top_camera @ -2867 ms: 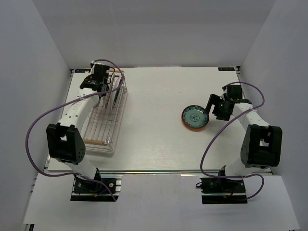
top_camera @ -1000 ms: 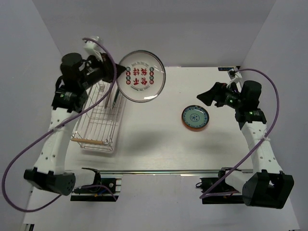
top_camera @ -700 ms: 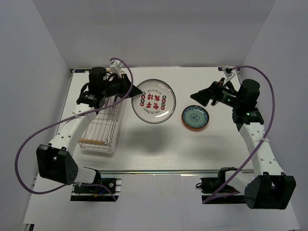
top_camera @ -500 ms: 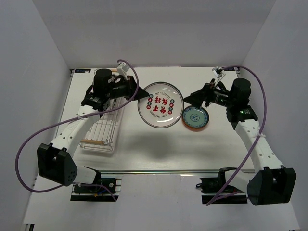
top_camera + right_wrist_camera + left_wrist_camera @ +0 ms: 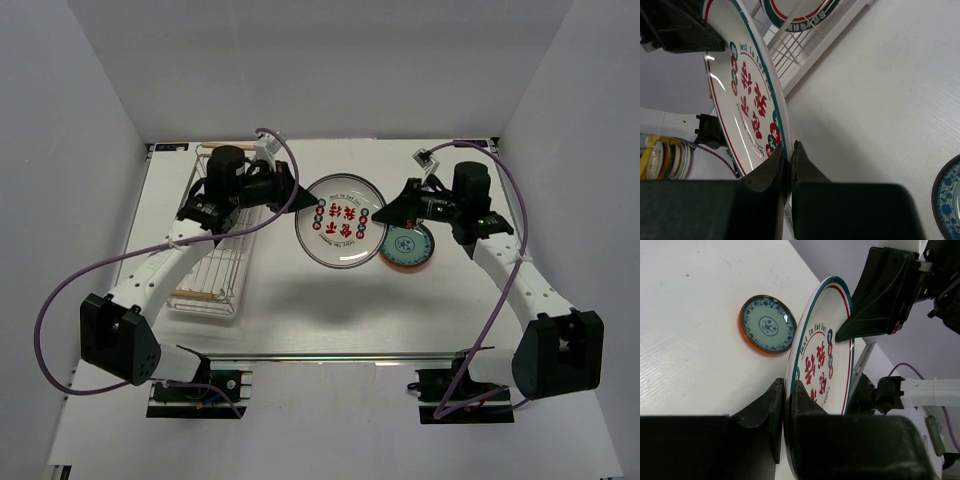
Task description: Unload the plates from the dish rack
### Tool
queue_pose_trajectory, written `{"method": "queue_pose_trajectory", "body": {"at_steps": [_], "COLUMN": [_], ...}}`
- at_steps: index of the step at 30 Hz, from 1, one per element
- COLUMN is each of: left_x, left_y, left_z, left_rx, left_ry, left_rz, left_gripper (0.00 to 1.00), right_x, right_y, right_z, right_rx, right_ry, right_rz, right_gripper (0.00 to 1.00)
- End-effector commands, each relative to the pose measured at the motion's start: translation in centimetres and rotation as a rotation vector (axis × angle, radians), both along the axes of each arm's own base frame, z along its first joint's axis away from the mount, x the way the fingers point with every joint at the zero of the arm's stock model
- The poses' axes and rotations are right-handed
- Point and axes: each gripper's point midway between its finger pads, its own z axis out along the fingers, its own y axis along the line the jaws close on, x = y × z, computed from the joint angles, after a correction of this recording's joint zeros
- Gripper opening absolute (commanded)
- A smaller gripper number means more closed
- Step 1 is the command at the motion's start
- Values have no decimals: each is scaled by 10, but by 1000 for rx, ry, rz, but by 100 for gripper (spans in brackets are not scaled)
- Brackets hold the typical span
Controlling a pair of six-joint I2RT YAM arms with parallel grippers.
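Observation:
The table between the dish rack (image 5: 215,262) and the blue-green plate is bare, so my right gripper needs to go down next and bring the held rim down beside that plate.
A white plate with red-green motifs (image 5: 342,222) hangs above the table's middle, held from both sides. My left gripper (image 5: 297,203) is shut on its left rim, which shows in the left wrist view as a plate (image 5: 822,360) pinched by that gripper (image 5: 786,385). My right gripper (image 5: 383,214) is shut on the opposite rim, and the right wrist view shows its jaws (image 5: 790,145) closed over the plate's (image 5: 747,90) edge. The dish rack (image 5: 215,262) stands at the left. A white plate with a green-red rim (image 5: 795,9) still stands in it.
A blue-green patterned plate with an orange rim (image 5: 410,247) lies flat on the table just right of the held plate, partly under it. It also shows in the left wrist view (image 5: 767,325). White walls close in the left, right and back sides.
My left arm has carried the plate from high near the rack down and right to the middle. The right arm swung left to meet it and its jaws closed on the rim.

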Motion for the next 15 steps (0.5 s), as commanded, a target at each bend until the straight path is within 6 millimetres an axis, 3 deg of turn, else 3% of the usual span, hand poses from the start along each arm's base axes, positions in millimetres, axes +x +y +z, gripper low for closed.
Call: {"method": "queue_pose_trajectory", "body": {"at_steps": [1,2,3,4,6,11,13,15], "left_x": [5,8,15,17,18,40,42,38], "left_y": [6,9,18,23,31,88,123,146], "left_z": [19,25,18,17,16,13,15,15], "left_rx": [19,37,80,99,135,282,354,401], "left_ry": [-39,-62,-42,-37,-26,-7,16,35], "left_rz": [67,88,156,185,229,557,724,838], "left_gripper": [7,18,56,77,97,98,98,98], "right_x": [12,14,19,22,28,54,66,78], "right_y": [-2,-3,-4,-6,-9,-22,-27,-30], "right_z": [1,0,-4,-6,-13,-36,-51,-65], "right_rx": [-20,-22,-35,-47,-70,-175,-224,-255], "right_ry": [-5,3,12,28,41,108,128,150], "right_rz": [-28,-38,-63,-86,-114,-245,-300,-340], "right_gripper": [0,0,0,0,0,0,0,0]}}
